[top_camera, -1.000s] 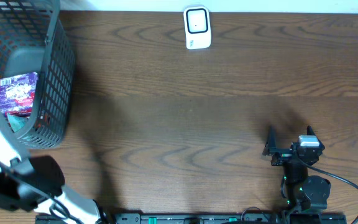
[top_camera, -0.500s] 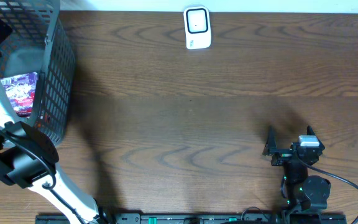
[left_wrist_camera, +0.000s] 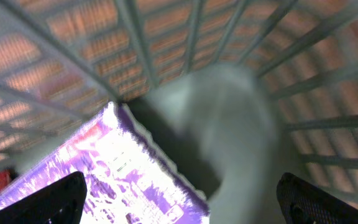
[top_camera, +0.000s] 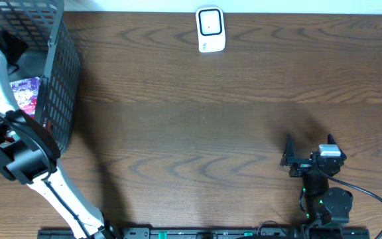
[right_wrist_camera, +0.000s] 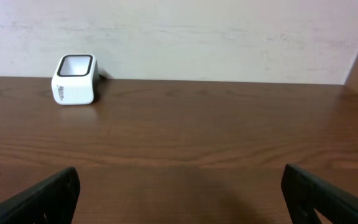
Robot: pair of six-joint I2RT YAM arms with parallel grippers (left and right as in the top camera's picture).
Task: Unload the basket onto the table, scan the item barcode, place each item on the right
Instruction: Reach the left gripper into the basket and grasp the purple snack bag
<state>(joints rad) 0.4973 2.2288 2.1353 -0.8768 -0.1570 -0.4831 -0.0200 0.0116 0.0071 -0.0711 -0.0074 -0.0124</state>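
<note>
My left gripper lowers and draws back onto the purple packet's far edge [top_camera: 26, 81] [left_wrist_camera: 169, 167] next, since the basket's bare bottom beside that edge leaves room for a finger.
A purple printed packet [top_camera: 24, 93] lies inside the grey wire basket [top_camera: 63, 66] at the table's far left. The left wrist view shows the packet [left_wrist_camera: 117, 180] close below, blurred and bright, with a pale grey shape [left_wrist_camera: 229, 124] beside it. My left gripper [left_wrist_camera: 179, 198] is open inside the basket, just above the packet's back edge. Its fingers [left_wrist_camera: 55, 200] have nothing between them. No barcode can be made out. The white scanner [top_camera: 210, 30] stands at the table's back edge. My right gripper [top_camera: 308, 146] rests open and empty near the front right.
The basket's mesh walls [left_wrist_camera: 197, 37] close in around the left gripper. The right wrist view shows the scanner [right_wrist_camera: 75, 79] far off at the left, against a pale wall, with bare brown tabletop [right_wrist_camera: 185, 143] in between.
The left arm has come down and deeper into the basket, its elbow rising along the basket's side. It now covers more of the packet. The right arm has not moved.
</note>
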